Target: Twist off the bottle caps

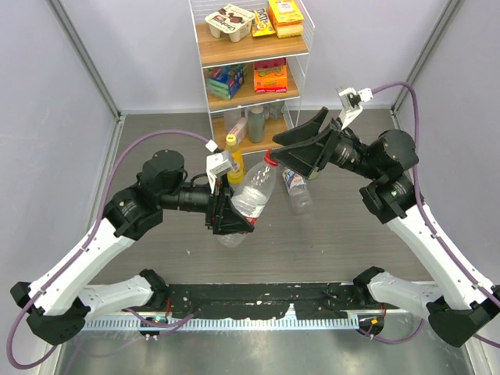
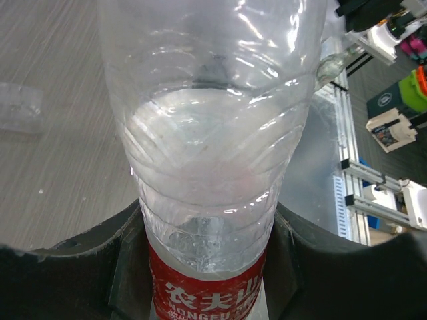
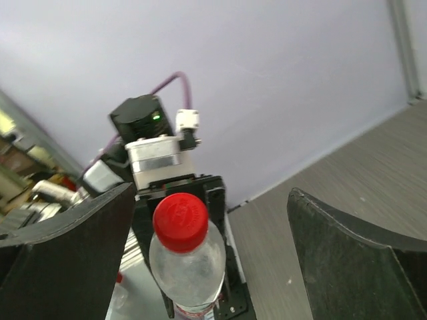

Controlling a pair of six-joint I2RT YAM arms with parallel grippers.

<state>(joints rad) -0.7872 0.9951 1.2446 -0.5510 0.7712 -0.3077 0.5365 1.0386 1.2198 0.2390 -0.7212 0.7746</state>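
Observation:
The ungripped red cap lies to the left of my right gripper in the top view, so I need to move the open fingers down and that way around it.
My left gripper (image 1: 229, 212) is shut on the clear bottle with the red label (image 1: 251, 199) and holds it tilted above the table, its red cap (image 1: 270, 158) pointing up and right. In the left wrist view the bottle (image 2: 213, 153) fills the frame between my black fingers (image 2: 333, 267). My right gripper (image 1: 283, 153) is open, its jaws on either side of the red cap (image 3: 180, 222) without touching it. The yellow-orange juice bottle (image 1: 235, 166) with its yellow cap (image 1: 231, 141) stands behind. The blue-white label bottle (image 1: 297, 191) lies on the table; its cap is not clear.
A wire rack (image 1: 306, 47) of packaged goods stands at the back centre, with a pale green bottle (image 1: 256, 123) on its bottom shelf. Grey walls close in both sides. A black rail (image 1: 266, 297) runs along the near edge between the arm bases.

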